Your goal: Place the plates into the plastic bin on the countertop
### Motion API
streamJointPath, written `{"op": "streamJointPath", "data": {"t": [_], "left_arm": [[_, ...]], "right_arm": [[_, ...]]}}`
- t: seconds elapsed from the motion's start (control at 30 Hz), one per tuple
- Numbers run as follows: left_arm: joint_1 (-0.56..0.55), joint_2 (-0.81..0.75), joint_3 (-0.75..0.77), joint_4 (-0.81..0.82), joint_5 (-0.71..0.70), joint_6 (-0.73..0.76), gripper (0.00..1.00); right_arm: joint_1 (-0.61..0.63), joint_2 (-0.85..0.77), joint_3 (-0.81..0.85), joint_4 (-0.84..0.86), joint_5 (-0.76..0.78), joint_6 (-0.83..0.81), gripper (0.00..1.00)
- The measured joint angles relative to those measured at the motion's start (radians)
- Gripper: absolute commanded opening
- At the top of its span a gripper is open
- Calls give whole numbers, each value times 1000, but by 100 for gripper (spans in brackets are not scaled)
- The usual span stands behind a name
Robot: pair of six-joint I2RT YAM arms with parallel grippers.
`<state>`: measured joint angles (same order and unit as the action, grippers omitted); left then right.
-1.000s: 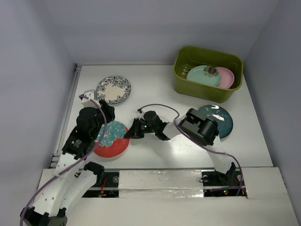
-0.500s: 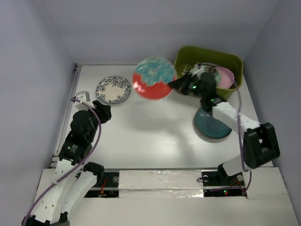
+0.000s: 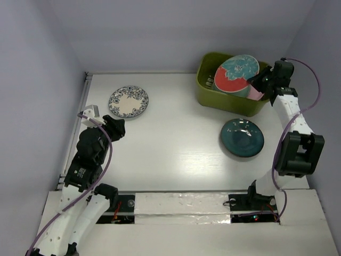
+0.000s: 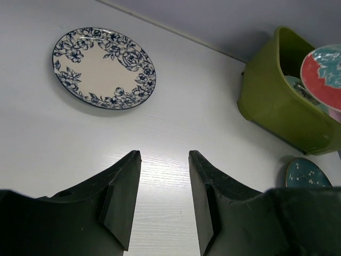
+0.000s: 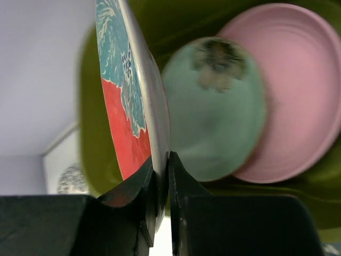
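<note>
Next, my right gripper lowers the floral plate into the bin onto the mint green plate and releases the floral plate's rim. The held plate still hangs above it.
My right gripper point(image 3: 259, 81) point(image 5: 161, 156) is shut on the rim of the red-and-teal floral plate point(image 3: 236, 73) point(image 5: 129, 90) and holds it tilted above the olive-green plastic bin point(image 3: 206, 98) point(image 5: 101, 176). In the bin lie a mint green plate point(image 5: 218, 117) and a pink plate point(image 5: 298, 90). The white plate with the dark floral rim point(image 3: 128, 101) point(image 4: 103, 68) lies at the back left of the countertop point(image 3: 170, 138). The dark teal plate point(image 3: 242, 137) point(image 4: 307, 173) lies in front of the bin. My left gripper point(image 3: 114, 128) point(image 4: 164, 157) is open and empty above the countertop, near the white plate.
Pale lilac walls point(image 3: 160, 32) bound the countertop on three sides. The bin also shows at the right of the left wrist view point(image 4: 272, 106). The arm bases stand at the near edge.
My right gripper has carried the red-and-teal plate from the near left of the countertop, up and across to the right, to above the bin. My left arm has drawn back slightly.
</note>
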<state>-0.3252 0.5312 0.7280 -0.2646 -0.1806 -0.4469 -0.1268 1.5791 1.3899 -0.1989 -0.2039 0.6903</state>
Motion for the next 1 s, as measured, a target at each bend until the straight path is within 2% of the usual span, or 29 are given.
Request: {"op": "streamJointPath", "data": {"t": [0.3,0.4,0.6,0.63,0.7,0.73,0.8,0.83,1.0], "left_arm": [[0,-3,0,-2,-1,0,39],[0,4,0,-2,-1,0,40],[0,46,0,-2,6,0,44],[0,53,0,-2,8,0,46],[0,66,0,-2,13,0,47],[0,76,0,-2,15,0,47],[0,103,1,-2,22,0,47],[0,121,3,-5,25,-1,47],[0,203,25,-9,50,-14,52]], "right_arm": [[-69,209,110,-132,-32,-33,0],[-74,260,134,-145,-47,-34,9],[-79,303,172,-142,-92,-31,30],[-79,307,182,-145,-94,-32,48],[-79,311,195,-146,-85,-36,69],[-79,310,195,-146,-77,-41,85],[-79,298,190,-145,-39,-48,96],[-79,291,183,-141,-11,-50,100],[-76,156,99,-130,78,-63,100]]}}
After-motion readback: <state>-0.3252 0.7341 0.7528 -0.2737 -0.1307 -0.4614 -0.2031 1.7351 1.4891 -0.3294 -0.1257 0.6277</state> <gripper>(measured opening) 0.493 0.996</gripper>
